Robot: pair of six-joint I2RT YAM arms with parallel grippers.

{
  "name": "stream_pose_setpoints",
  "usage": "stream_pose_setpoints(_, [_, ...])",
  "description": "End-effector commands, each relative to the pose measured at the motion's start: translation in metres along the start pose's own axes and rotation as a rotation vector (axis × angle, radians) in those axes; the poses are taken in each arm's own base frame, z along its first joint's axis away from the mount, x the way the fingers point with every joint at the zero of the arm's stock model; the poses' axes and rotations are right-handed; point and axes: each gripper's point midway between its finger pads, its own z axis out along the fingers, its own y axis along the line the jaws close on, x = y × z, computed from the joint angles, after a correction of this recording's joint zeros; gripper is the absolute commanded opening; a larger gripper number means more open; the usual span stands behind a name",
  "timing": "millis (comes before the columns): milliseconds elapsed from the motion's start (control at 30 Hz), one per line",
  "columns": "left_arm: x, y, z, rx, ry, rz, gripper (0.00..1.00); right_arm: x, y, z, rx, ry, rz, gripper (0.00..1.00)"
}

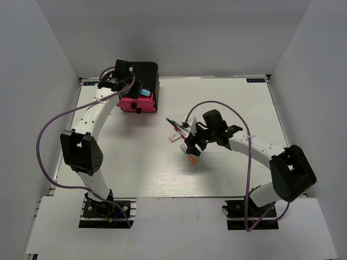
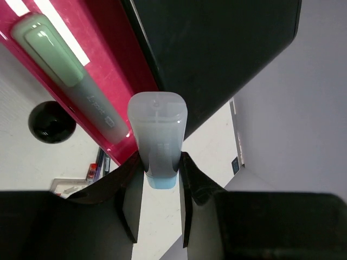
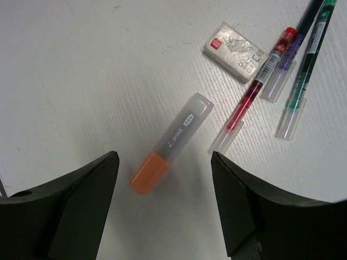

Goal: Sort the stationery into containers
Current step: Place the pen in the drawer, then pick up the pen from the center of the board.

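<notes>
My right gripper moves down onto the marker's grey body (image 1: 187, 153) (image 3: 171, 142) beside the marker's orange end next and closes. The marker lies flat below it between the open fingers.
My left gripper (image 2: 161, 173) is shut on a stubby light-blue tube (image 2: 157, 135), held over the pulled-out pink drawer (image 2: 116, 92) of the black cabinet (image 1: 146, 73). A second pale tube (image 2: 59, 59) lies inside that drawer. My right gripper (image 3: 165, 179) is open just above the orange-ended marker (image 3: 172, 142), which lies on the table between the fingers without touching them. Beside it are a white block (image 3: 232, 51), a red pen (image 3: 260, 81), a green pen (image 3: 303, 65) and a dark pen (image 3: 295, 43).
White walls (image 1: 49, 59) stand on three sides of the table (image 1: 135, 162). The drawer's round black knob (image 2: 51, 122) faces the front. Purple cables (image 1: 46, 135) loop off both arms. The loose stationery is grouped at the middle (image 1: 179, 132).
</notes>
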Motion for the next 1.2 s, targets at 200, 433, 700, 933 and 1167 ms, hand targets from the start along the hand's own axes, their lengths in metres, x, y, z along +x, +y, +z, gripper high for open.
stream_pose_setpoints(200, [-0.02,0.011,-0.001,-0.053,-0.063,-0.009,0.31,-0.008,0.001,-0.004,-0.01,-0.024,-0.008,0.75])
stream_pose_setpoints(433, [-0.029,-0.005,0.0,-0.02,-0.085,0.008,0.68,-0.007,0.0,-0.003,-0.011,-0.017,-0.013,0.76])
stream_pose_setpoints(700, [-0.044,-0.045,-0.025,0.113,-0.118,0.046,0.72,0.014,-0.006,0.014,0.002,0.04,-0.002,0.76])
stream_pose_setpoints(933, [-0.045,-0.028,-0.083,0.385,-0.234,0.386,0.72,0.031,-0.013,0.039,0.033,0.135,0.073,0.72])
stream_pose_setpoints(1167, [-0.042,0.069,-0.125,0.478,-0.294,0.475,0.95,0.045,-0.012,0.052,0.079,0.208,0.098,0.69])
